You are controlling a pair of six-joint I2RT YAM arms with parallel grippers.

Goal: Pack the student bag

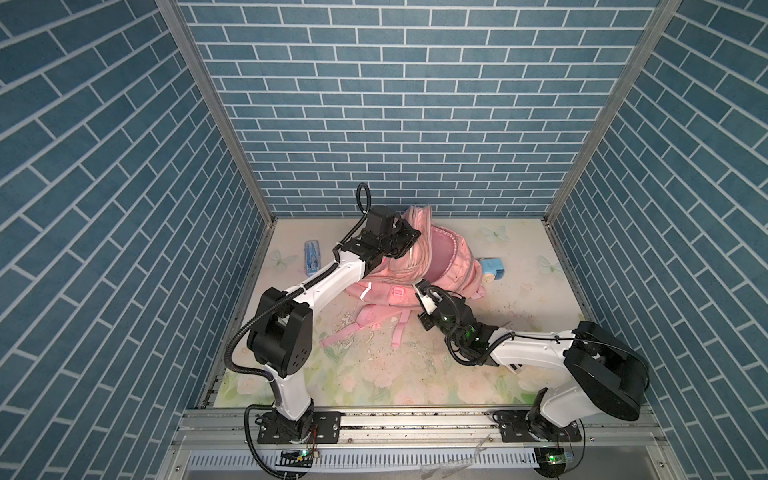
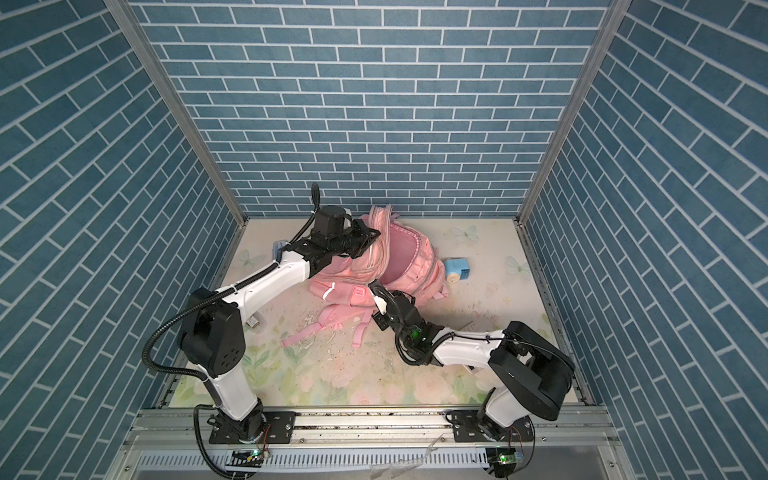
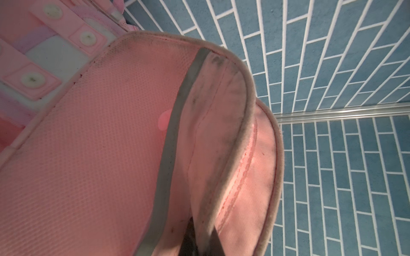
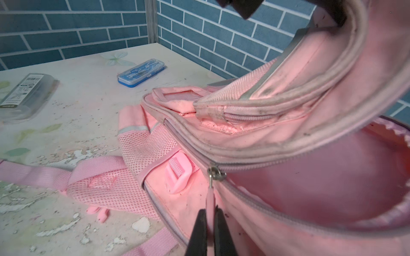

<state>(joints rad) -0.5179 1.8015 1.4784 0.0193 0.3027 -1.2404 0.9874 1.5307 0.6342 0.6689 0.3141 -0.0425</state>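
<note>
Next, my right gripper will draw the pink zipper pull [image 4: 209, 199] along the zipper track to the seam [image 4: 177, 135] beside the mesh pocket and release it, as that part of the track is still closed.
The student bag [image 1: 386, 286] [image 2: 419, 266] lies at the back middle of the table in both top views, pink, with its main compartment [image 4: 321, 177] gaping. My left gripper [image 1: 414, 237] [image 2: 376, 236] holds the front flap up. In the left wrist view it [image 3: 200, 240] is shut on the flap's grey piped edge [image 3: 235, 155]. My right gripper [image 1: 420, 286] [image 2: 372, 287] is at the bag's near side. In the right wrist view it [image 4: 210, 213] is shut on the pink zipper pull [image 4: 209, 199] below the metal slider [image 4: 215, 174].
A blue pencil case [image 1: 312, 257] [image 4: 142, 72] lies left of the bag behind my left arm. A blue box [image 1: 492, 268] [image 2: 457, 270] sits at the bag's right. A clear labelled case [image 4: 24, 95] lies at the table's left. Pink straps [image 1: 357, 328] trail toward the front.
</note>
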